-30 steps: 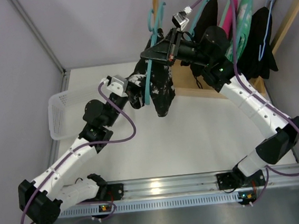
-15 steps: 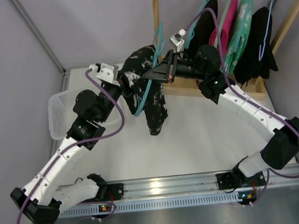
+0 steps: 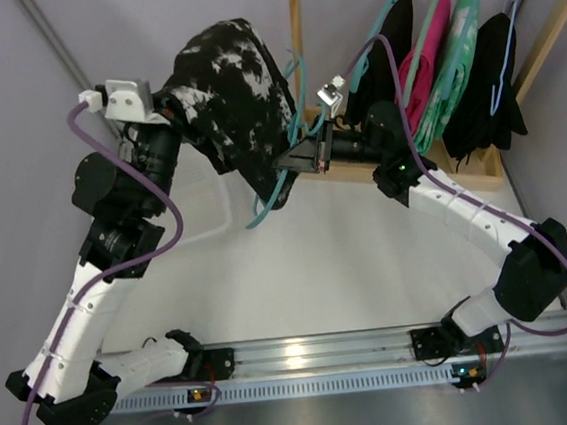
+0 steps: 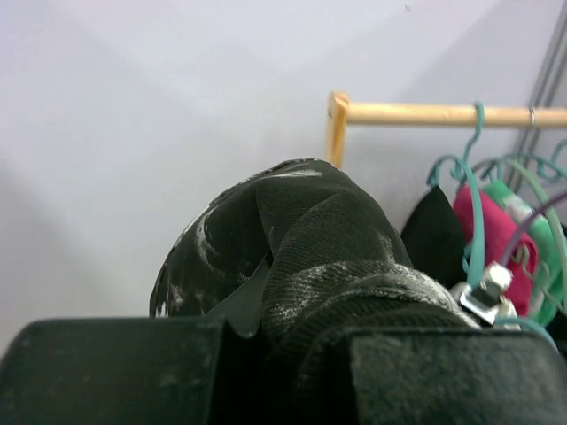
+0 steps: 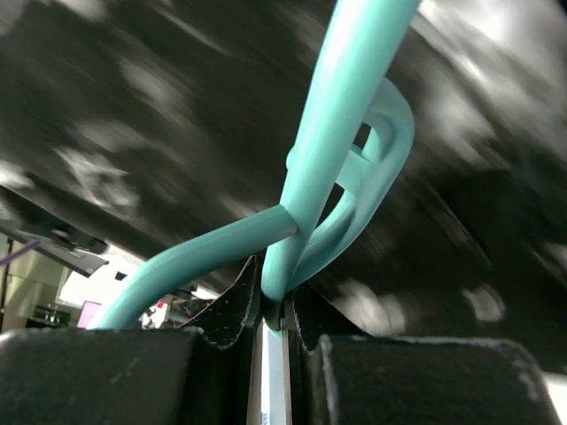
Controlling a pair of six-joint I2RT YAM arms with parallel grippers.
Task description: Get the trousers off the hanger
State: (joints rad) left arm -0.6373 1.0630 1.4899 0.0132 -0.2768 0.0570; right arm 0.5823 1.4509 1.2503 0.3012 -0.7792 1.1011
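Observation:
The white bin [image 3: 196, 203] is below my gripper, so my left gripper will next pull the trousers [image 3: 226, 82] clear of the teal hanger, then lower them inside and let go.
The trousers [image 3: 226, 82], black with white splotches, are bunched and lifted high at the back left. My left gripper [image 3: 169, 118] is shut on one end of them. In the left wrist view the fabric [image 4: 306, 235] is pinched in that gripper [image 4: 292, 332]. Their lower end drapes down over the teal hanger [image 3: 279, 188]. My right gripper [image 3: 296, 159] is shut on the hanger beside the wooden rack. In the right wrist view the thin teal bars [image 5: 341, 115] run up from that gripper [image 5: 283, 310], with the trousers [image 5: 133, 106] blurred behind them.
A wooden rack [image 3: 297, 30] stands at the back right. Teal hangers on it carry pink [image 3: 434, 37], green [image 3: 463, 34] and plain black [image 3: 492, 77] garments. The rack's wooden base [image 3: 440, 172] lies just behind my right forearm. Grey walls close in at left and back.
My left arm has swung up and to the left, dragging the trousers upward along the hanger. The right gripper, still on the hanger, has moved almost straight down.

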